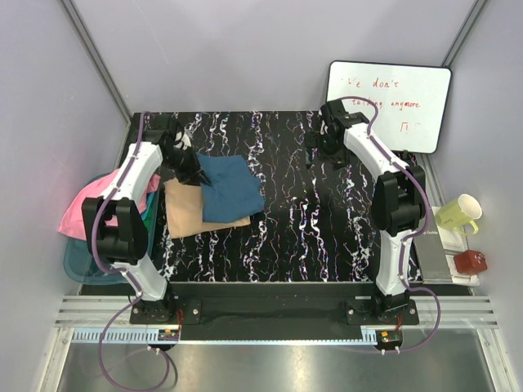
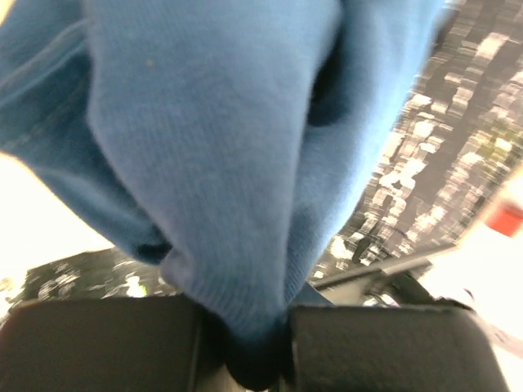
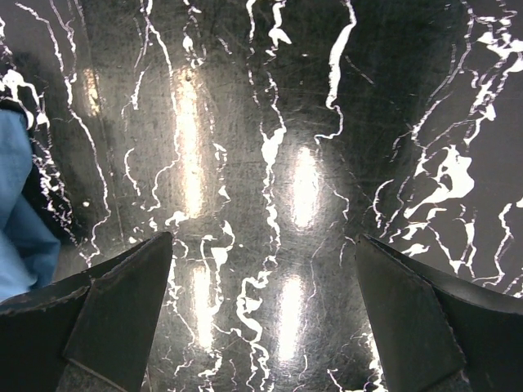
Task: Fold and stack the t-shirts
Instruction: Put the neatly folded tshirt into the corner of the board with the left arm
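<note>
Next, my left gripper will go to the left in the top view and down over the tan shirt's bin-side edge (image 1: pixel 174 198) to release, because that edge lies uncovered.
A dark teal-blue t-shirt (image 1: pixel 231 187) lies bunched on the left of the black marbled table, partly over a folded tan-beige t-shirt (image 1: pixel 189 208). My left gripper (image 1: pixel 185 166) is shut on the blue shirt's left edge; in the left wrist view the blue cloth (image 2: pixel 221 155) fills the frame and is pinched between the black fingers (image 2: pixel 368 343). My right gripper (image 1: pixel 324 152) is open and empty over bare table at the back right, its fingers (image 3: pixel 114 306) wide apart. A bit of blue shirt (image 3: pixel 20 212) shows at the left edge of the right wrist view.
A pink shirt (image 1: pixel 86 200) and a green one hang over a teal bin (image 1: pixel 78 265) off the table's left edge. A whiteboard (image 1: pixel 388 94) leans at the back right. A yellow-green mug (image 1: pixel 459 214) and a red object (image 1: pixel 471 261) sit right of the table.
</note>
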You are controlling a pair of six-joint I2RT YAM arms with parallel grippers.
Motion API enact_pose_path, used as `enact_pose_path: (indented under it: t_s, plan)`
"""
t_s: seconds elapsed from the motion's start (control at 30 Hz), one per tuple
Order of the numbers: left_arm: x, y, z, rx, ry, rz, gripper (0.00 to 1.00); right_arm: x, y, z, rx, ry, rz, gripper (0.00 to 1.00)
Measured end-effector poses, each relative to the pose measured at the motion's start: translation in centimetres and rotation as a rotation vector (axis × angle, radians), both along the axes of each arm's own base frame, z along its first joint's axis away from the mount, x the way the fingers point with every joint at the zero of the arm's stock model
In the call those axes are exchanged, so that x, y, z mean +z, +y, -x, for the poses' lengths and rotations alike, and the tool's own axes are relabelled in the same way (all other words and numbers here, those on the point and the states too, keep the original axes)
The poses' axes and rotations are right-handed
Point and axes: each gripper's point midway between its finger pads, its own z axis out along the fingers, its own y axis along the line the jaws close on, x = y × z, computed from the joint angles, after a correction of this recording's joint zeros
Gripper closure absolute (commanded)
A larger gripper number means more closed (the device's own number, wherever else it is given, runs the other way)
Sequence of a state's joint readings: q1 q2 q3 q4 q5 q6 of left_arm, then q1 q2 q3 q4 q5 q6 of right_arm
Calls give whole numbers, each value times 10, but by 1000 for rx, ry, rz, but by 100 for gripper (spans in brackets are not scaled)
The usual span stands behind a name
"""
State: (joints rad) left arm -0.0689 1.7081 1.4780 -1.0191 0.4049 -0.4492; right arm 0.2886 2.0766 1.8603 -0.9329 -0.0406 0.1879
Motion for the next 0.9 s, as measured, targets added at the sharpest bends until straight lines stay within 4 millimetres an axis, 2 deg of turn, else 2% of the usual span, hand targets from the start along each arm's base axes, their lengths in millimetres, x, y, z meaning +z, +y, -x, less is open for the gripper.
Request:
enact_pose_path:
  t_s: [0.1,0.23,0.33,0.4,0.5,0.73,0.9]
  plan:
    - [23,-18,-12,-40,-61,96,100,-1,1,1,1,6,-6,0]
    - [77,-38,-42,-99,-220,194,100,-3,2,3,0,15,-12,0]
    - [111,-44,-55,-120,-331,237,100,-8,1,7,-1,31,-8,0]
    - [119,-41,-56,-113,-357,247,100,-12,0,10,-2,43,-5,0]
    - [111,-31,-49,-83,-338,251,100,-17,-1,14,-2,58,0,0]
    - [47,5,-6,28,-137,217,100,-19,-1,14,-2,64,2,0]
    - [12,27,20,70,-30,177,100,-26,2,15,2,83,-9,0]
